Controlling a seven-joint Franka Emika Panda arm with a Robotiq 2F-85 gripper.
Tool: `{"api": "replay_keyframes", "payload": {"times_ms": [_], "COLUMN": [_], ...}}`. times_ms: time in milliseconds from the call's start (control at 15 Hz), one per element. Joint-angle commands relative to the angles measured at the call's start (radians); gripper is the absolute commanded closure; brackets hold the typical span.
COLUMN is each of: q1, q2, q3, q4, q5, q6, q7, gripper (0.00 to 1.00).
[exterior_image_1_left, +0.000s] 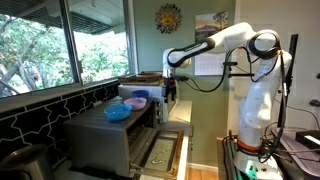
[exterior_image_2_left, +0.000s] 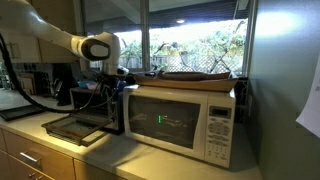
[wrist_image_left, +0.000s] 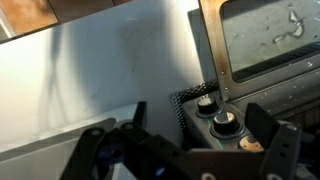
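Note:
The dark blue bowl is on top of the oven (exterior_image_1_left: 105, 140), so the robot's gripper next needs to rise from the control knobs to above the oven, then go down onto the dark blue bowl's microwave-side rim.
My gripper (wrist_image_left: 200, 113) is open, its two black fingers spread to either side of the control knobs (wrist_image_left: 226, 123) of a toaster oven. Three round knobs stand in a row on the oven's dark panel; the top knob (wrist_image_left: 205, 102) lies between my fingers. I cannot tell whether a finger touches a knob. In both exterior views the gripper (exterior_image_1_left: 170, 90) (exterior_image_2_left: 113, 88) hangs at the front of the toaster oven (exterior_image_1_left: 105, 140) (exterior_image_2_left: 98, 104). The oven's door (exterior_image_1_left: 163, 152) (exterior_image_2_left: 75, 127) is folded down and open. Its glass pane (wrist_image_left: 270, 40) shows in the wrist view.
A blue bowl (exterior_image_1_left: 117, 112) and pink and purple bowls (exterior_image_1_left: 135, 100) sit on top of the toaster oven. A white microwave (exterior_image_2_left: 185, 118) stands beside the oven, with a flat tray (exterior_image_2_left: 195, 76) on top. Windows are behind, and the robot's base (exterior_image_1_left: 250, 130) is close by.

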Motion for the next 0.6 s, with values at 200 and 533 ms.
{"api": "replay_keyframes", "payload": {"times_ms": [200, 533], "q1": [0.011, 0.009], "q2": [-0.03, 0.019], "q3": [0.04, 0.109], "q4": [0.133, 0.199], "q5": [0.034, 0.11], "q6": [-0.101, 0.017], "q7": [0.052, 0.34], "gripper": [0.0, 0.0]}}
